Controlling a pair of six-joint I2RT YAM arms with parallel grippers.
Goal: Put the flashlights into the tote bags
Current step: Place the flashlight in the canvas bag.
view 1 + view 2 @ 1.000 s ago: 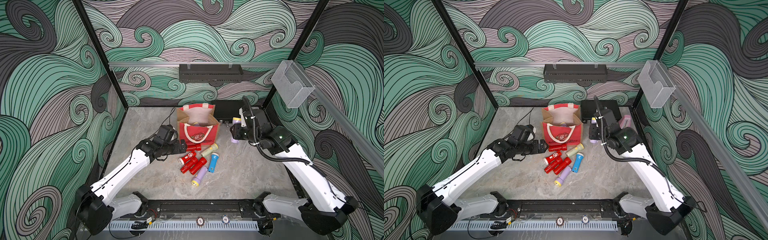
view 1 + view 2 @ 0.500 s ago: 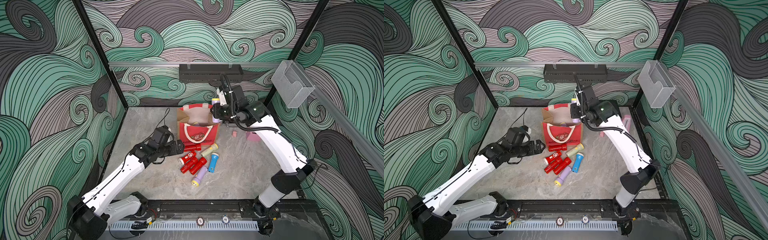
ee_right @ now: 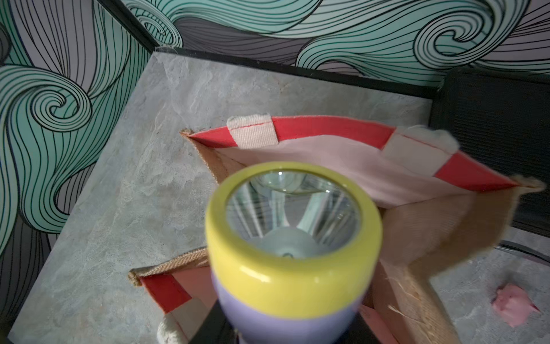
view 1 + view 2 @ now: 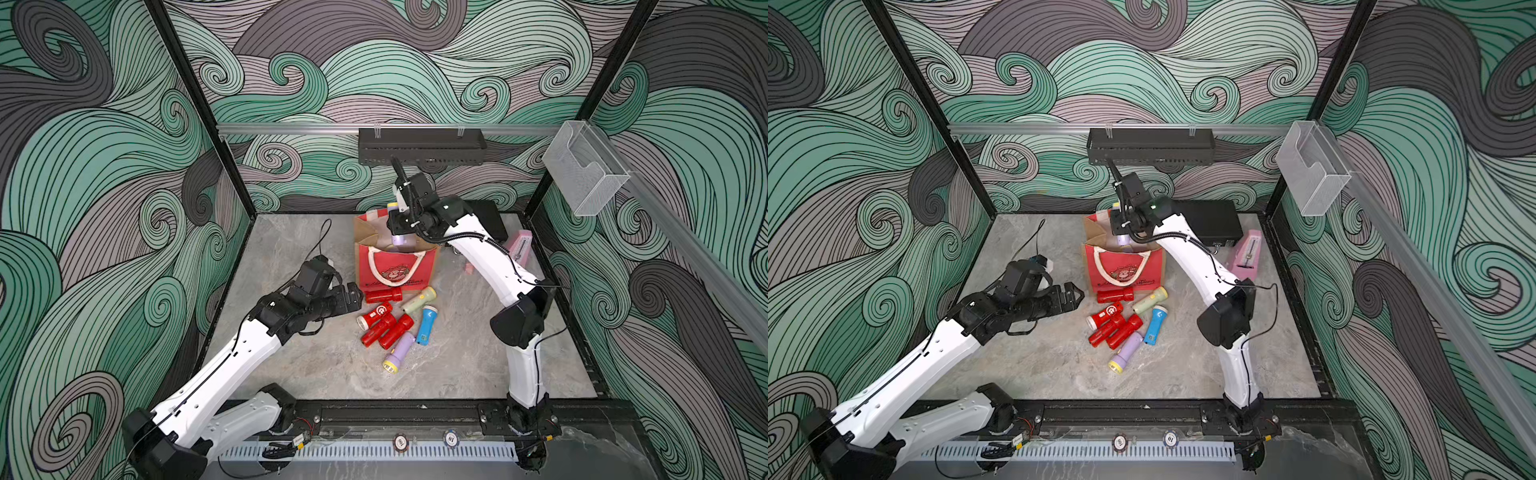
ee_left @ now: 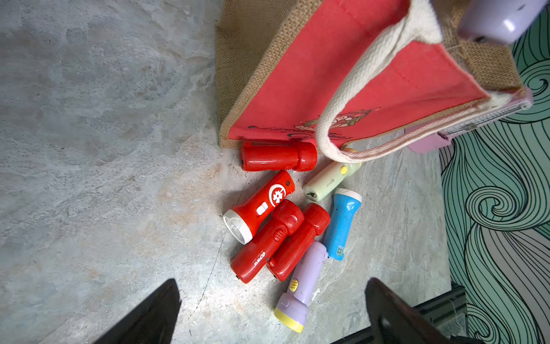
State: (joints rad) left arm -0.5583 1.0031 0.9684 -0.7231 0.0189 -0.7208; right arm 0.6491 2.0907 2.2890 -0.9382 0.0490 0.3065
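Note:
The lilac flashlight goes down through the tote bag's opening [image 4: 383, 234] [image 3: 395, 235] next, as its tail already points in, and my right gripper then releases it inside.
The tote bag [image 4: 395, 270] stands upright with its mouth open, red front towards me, also seen in the left wrist view [image 5: 327, 83]. My right gripper [image 4: 398, 224] hangs over that mouth, shut on a lilac flashlight [image 4: 400, 240] with a yellow rim [image 3: 293, 268]; its lens faces the wrist camera and its tail points down into the bag [image 3: 327, 128]. Several flashlights lie on the floor in front of the bag: red ones [image 4: 378, 296], a pale green one [image 4: 419, 301], a blue one [image 4: 424, 325] and a lilac one [image 5: 300, 286]. My left gripper [image 4: 353, 297] is open, left of the pile, holding nothing.
A black hard case [image 4: 490, 218] lies behind the bag to the right, with a pink metronome [image 4: 521, 247] beside it. A small pink scrap [image 3: 515, 306] lies on the floor right of the bag. A black shelf [image 4: 419, 145] hangs on the back wall.
My right arm has swung left from beside the bag to above its mouth, carrying the lilac flashlight. The left gripper has stayed open and has hardly moved.

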